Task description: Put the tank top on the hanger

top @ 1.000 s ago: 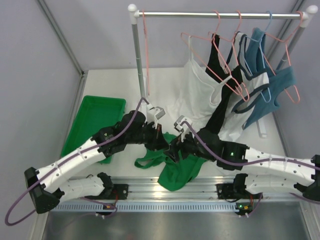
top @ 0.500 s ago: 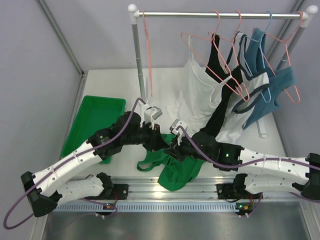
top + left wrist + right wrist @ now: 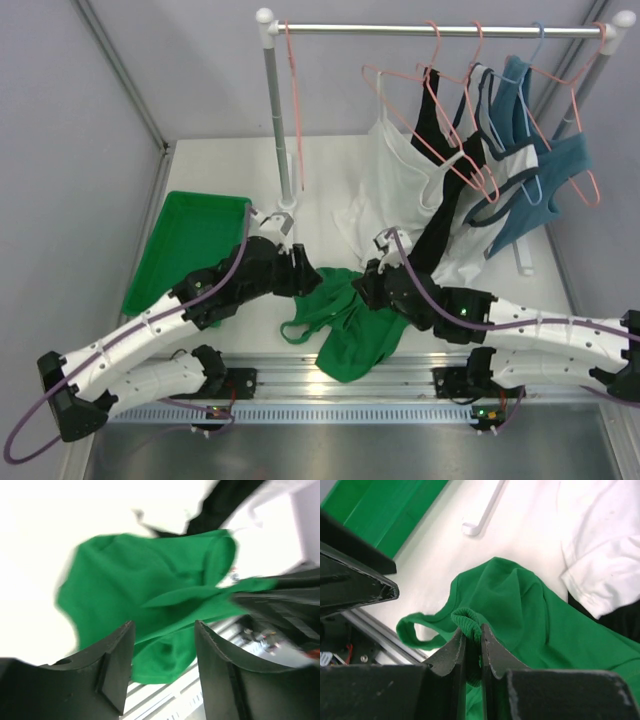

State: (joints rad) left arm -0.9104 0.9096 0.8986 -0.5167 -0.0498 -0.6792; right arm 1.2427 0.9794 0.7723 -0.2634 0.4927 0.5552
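Note:
The tank top lies crumpled, so my right gripper next moves up, then down and back onto the tabletop by the front bar [image 3: 410,337] and releases the tank top's fold.
The bright green tank top [image 3: 345,320] lies crumpled on the white table between the two arms, one strap looped toward the front rail. It also fills the left wrist view as the tank top [image 3: 145,580]. My right gripper [image 3: 367,292] is shut on a ribbed fold of the tank top [image 3: 530,610]; in its own view the right gripper [image 3: 471,630] pinches that rolled edge. My left gripper [image 3: 308,278] is open just left of the cloth; the left gripper [image 3: 164,626] has nothing between its fingers. An empty salmon-pink hanger [image 3: 293,100] hangs at the left end of the rod.
A green plastic tray [image 3: 190,240] sits at the left. White, black and teal garments [image 3: 470,190] hang on hangers at the right of the rod, above the right arm. The rack's post [image 3: 275,120] stands behind the left gripper. An aluminium rail [image 3: 340,385] runs along the front.
The left gripper has opened, let go of the tank top and drawn back to the left. The right gripper has shut on the top's ribbed edge and shifted slightly right.

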